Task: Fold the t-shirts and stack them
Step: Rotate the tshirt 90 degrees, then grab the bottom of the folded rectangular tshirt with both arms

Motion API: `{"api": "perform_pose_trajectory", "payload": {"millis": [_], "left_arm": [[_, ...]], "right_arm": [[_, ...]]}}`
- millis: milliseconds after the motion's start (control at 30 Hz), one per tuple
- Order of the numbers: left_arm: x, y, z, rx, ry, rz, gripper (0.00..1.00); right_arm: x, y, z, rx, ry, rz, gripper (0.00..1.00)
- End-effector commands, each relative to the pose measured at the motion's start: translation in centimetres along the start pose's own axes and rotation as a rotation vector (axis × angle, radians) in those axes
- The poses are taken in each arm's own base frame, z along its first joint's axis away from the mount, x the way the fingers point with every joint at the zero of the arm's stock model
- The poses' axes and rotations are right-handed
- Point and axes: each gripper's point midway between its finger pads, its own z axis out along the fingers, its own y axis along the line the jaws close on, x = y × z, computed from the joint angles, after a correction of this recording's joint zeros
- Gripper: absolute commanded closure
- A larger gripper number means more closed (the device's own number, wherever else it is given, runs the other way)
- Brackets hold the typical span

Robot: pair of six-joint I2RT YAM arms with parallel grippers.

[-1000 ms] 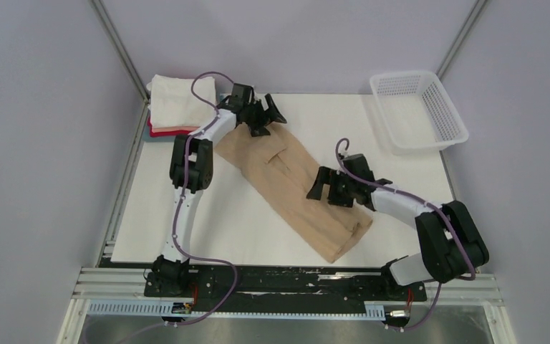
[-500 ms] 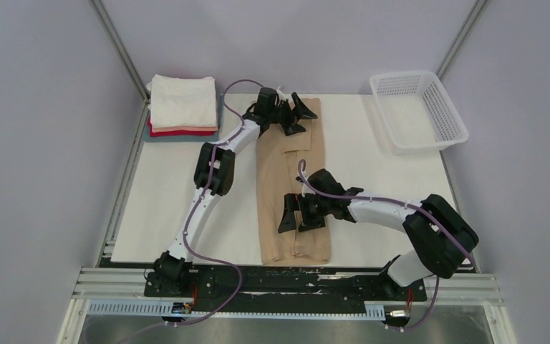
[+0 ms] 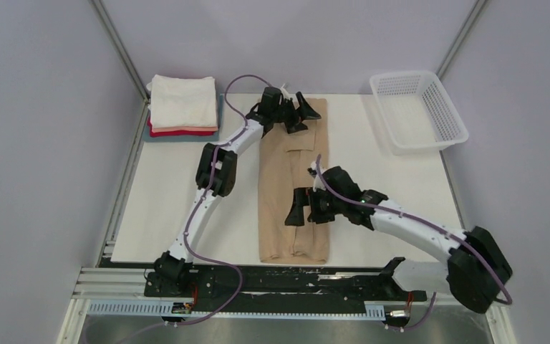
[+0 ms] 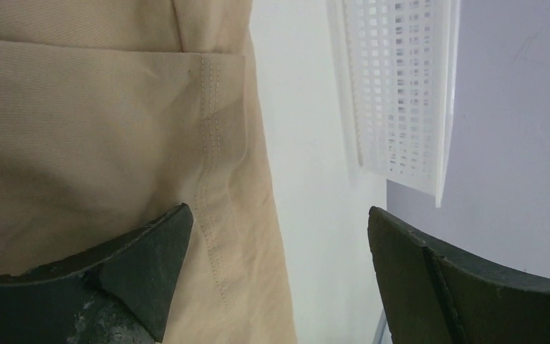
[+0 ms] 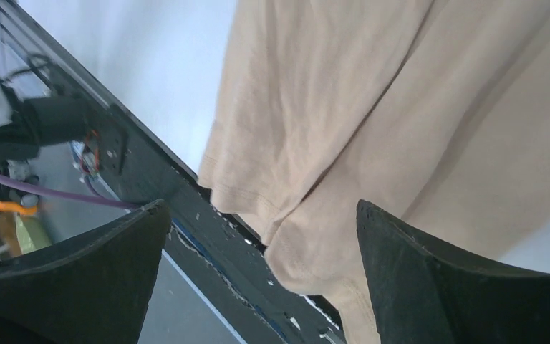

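I will next move my left gripper back and down onto the near corner of the tan t-shirt's hem, to the left in the top view, because the t-shirt is still lying at full length.
The tan t-shirt point(image 3: 290, 193) lies folded into a long strip down the middle of the white table, from the far edge to the near edge. My left gripper point(image 3: 302, 113) is open and empty over its far end; its wrist view shows the tan cloth point(image 4: 100, 136) with a stitched hem. My right gripper point(image 3: 302, 213) is open and empty over the strip's near part; its wrist view shows the shirt's near end point(image 5: 344, 136). A stack of folded t-shirts point(image 3: 182, 107), cream-white on top with pink, red and grey-blue below, sits at the far left corner.
A white plastic mesh basket point(image 3: 417, 111) stands at the far right corner and shows in the left wrist view point(image 4: 401, 86). The black rail point(image 3: 279, 279) with the arm bases runs along the near edge, just past the shirt's near end point(image 5: 150, 186).
The tan shirt swung from a diagonal lie to straight down the table. Since half a second ago, my right arm rose a little; both grippers stay open.
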Motion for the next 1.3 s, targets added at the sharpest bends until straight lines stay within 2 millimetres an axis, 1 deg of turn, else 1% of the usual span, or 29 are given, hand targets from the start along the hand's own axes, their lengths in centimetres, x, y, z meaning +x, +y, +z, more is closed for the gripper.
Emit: {"api": "perform_pose_trajectory", "payload": {"millis": [0, 33, 67, 100, 133, 200, 233, 267, 300, 333, 367, 400, 433, 467, 500, 533, 567, 600, 633, 700, 733, 767, 800, 833, 867, 1000, 1100, 1233, 1267], "left_arm": [[-3.7, -12.1, -5.4, 0.082, -0.083, 0.264, 0.0], [-3.9, -15.0, -7.1, 0.097, -0.096, 0.327, 0.0], [-3.2, -15.4, -7.8, 0.068, -0.08, 0.361, 0.0], [-3.0, -17.7, -9.6, 0.068, -0.086, 0.393, 0.0], [-2.0, -18.0, -10.3, 0.047, -0.063, 0.436, 0.0], [-0.7, -21.7, -14.1, 0.043, -0.067, 0.502, 0.0], [0.5, -20.3, -14.4, -0.001, -0.037, 0.488, 0.0], [1.0, -21.8, -16.8, -0.032, -0.061, 0.507, 0.0], [2.9, -18.6, -17.1, -0.122, -0.011, 0.464, 0.0], [3.2, -20.3, -19.6, -0.15, -0.068, 0.491, 0.0], [5.8, -16.4, -20.0, -0.239, -0.021, 0.458, 0.0], [6.5, -17.8, -22.3, -0.268, -0.089, 0.484, 0.0], [9.5, -13.4, -22.8, -0.355, -0.044, 0.453, 0.0], [10.7, -15.0, -24.9, -0.355, -0.102, 0.468, 0.0], [14.0, -10.8, -25.5, -0.429, -0.047, 0.442, 0.0], [16.6, -8.8, -27.3, -0.492, -0.057, 0.41, 0.0], [18.7, -8.3, -27.9, -0.519, -0.043, 0.406, 0.0], [19.1, -8.1, -29.4, -0.545, -0.103, 0.368, 0.0], [21.7, -5.6, -30.3, -0.614, -0.07, 0.377, 0.0], [24.9, -3.9, -32.2, -0.659, -0.053, 0.346, 0.0], [25.9, -3.0, -33.2, -0.679, -0.043, 0.337, 0.0], [27.3, -2.6, -33.7, -0.693, -0.017, 0.317, 0.0], [28.2, -1.9, -34.3, -0.701, 0.002, 0.306, 0.0], [29.3, -1.9, -34.6, -0.697, 0.024, 0.289, 0.0], [30.1, -0.9, -34.9, -0.713, 0.045, 0.283, 0.0], [33.2, 0.7, -34.5, -0.691, 0.144, 0.253, 0.0], [34.4, 1.5, -33.9, -0.686, 0.185, 0.234, 0.02], [35.6, 2.8, -33.7, -0.695, 0.216, 0.206, 0.11], [35.8, 2.8, -33.3, -0.679, 0.223, 0.199, 0.14]], "right_arm": [[-3.6, 0.4, -5.4, 0.098, -0.261, -0.041, 0.0], [-3.8, 0.0, -6.4, 0.123, -0.298, -0.029, 0.0], [-3.9, -0.5, -7.3, 0.155, -0.34, -0.012, 0.0], [-3.6, -1.0, -8.0, 0.172, -0.358, 0.012, 0.0], [-3.1, -1.3, -8.4, 0.182, -0.361, 0.037, 0.0], [-1.9, -1.6, -8.7, 0.179, -0.333, 0.055, 0.0], [-1.0, -1.9, -8.8, 0.188, -0.299, 0.061, 0.0], [-0.2, -2.3, -8.8, 0.203, -0.266, 0.072, 0.0], [0.6, -2.7, -8.7, 0.219, -0.233, 0.083, 0.0], [1.4, -3.2, -8.6, 0.238, -0.2, 0.097, 0.0], [2.2, -3.7, -8.4, 0.254, -0.171, 0.115, 0.0], [3.3, -4.4, -7.9, 0.266, -0.134, 0.136, 0.0], [3.8, -4.6, -7.5, 0.267, -0.113, 0.155, 0.0], [4.6, -5.2, -7.1, 0.277, -0.089, 0.172, 0.01], [5.4, -5.7, -6.7, 0.284, -0.059, 0.176, 0.03], [5.8, -5.9, -6.4, 0.287, -0.039, 0.178, 0.04], [5.9, -6.0, -6.2, 0.291, -0.028, 0.183, 0.06], [5.9, -6.1, -6.1, 0.294, -0.027, 0.185, 0.07], [5.8, -6.2, -5.9, 0.296, -0.028, 0.185, 0.08], [5.8, -6.1, -5.3, 0.274, -0.025, 0.18, 0.1], [5.9, -6.0, -5.0, 0.261, -0.017, 0.182, 0.11], [6.1, -5.9, -4.7, 0.247, -0.006, 0.185, 0.13], [6.4, -5.8, -4.5, 0.238, 0.009, 0.191, 0.15], [6.7, -5.8, -4.3, 0.233, 0.023, 0.197, 0.17], [7.0, -6.0, -4.1, 0.231, 0.035, 0.203, 0.2], [7.8, -6.5, -3.8, 0.23, 0.043, 0.218, 0.28], [8.4, -6.7, -3.4, 0.217, 0.054, 0.228, 0.31], [8.8, -6.9, -3.1, 0.21, 0.058, 0.239, 0.36], [8.7, -6.9, -3.0, 0.209, 0.054, 0.239, 0.38]]}}
